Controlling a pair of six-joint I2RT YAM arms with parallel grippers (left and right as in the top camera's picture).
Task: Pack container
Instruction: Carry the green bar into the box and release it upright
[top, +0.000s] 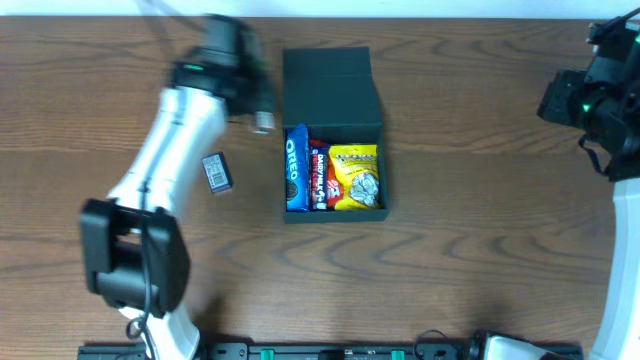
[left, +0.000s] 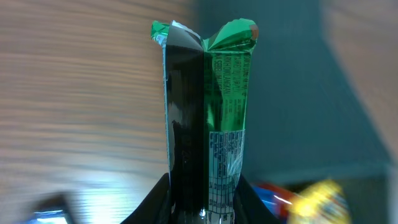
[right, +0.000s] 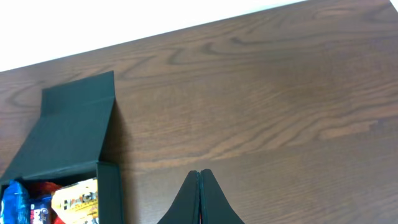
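The left gripper swings over where the red and yellow packets meet (top: 332, 177) (left: 290, 204) below, to its right in the overhead view, next. It then lowers the slim packet between them and releases it.
The dark teal container (top: 334, 80) lies open at the table's middle, its flap lid folded back. It also shows in the right wrist view (right: 74, 134). Inside lie a blue Oreo packet (top: 295, 168), a red packet (top: 320, 176) and a yellow packet (top: 357, 177). My left gripper (top: 258, 112) is shut on a green snack packet (left: 208, 118) and holds it above the table just left of the container. My right gripper (right: 200, 177) is shut and empty, far right of the container.
A small dark packet (top: 217, 171) lies on the wood left of the container, beside my left arm (top: 170, 150). The right arm (top: 600, 100) sits at the far right edge.
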